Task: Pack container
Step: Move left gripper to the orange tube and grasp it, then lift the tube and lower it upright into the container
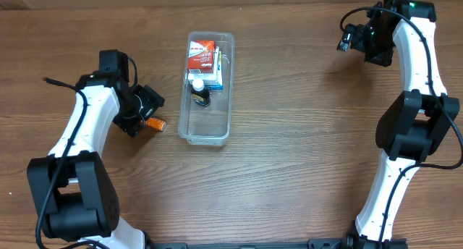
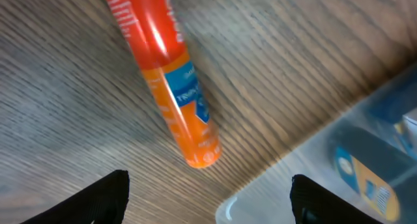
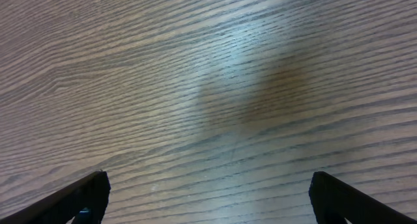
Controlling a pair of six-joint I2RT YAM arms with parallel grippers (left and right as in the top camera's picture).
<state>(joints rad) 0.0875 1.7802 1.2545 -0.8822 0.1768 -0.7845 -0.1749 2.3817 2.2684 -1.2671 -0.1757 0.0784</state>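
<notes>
The left gripper turns in line with the orange tube next, since the tube lies at an angle to my open fingers. Then it moves down over the tube's red part (image 2: 147, 25).
The clear plastic container (image 1: 217, 129) stands on the wooden table at centre. It holds a red box (image 1: 202, 53), a blue and white box (image 1: 217, 74) and a small dark bottle (image 1: 199, 95). An orange tube (image 1: 156, 123) lies on the table just left of the container; it shows large in the left wrist view (image 2: 171, 87), with the container's corner (image 2: 313, 165) beside it. My left gripper (image 1: 148, 108) is open and empty over the tube (image 2: 208, 201). My right gripper (image 1: 354, 38) is open and empty at the far right, over bare table (image 3: 208, 198).
The left arm's base sits at the front left and the right arm's base at the front right (image 1: 391, 198). The near half of the container holds nothing.
</notes>
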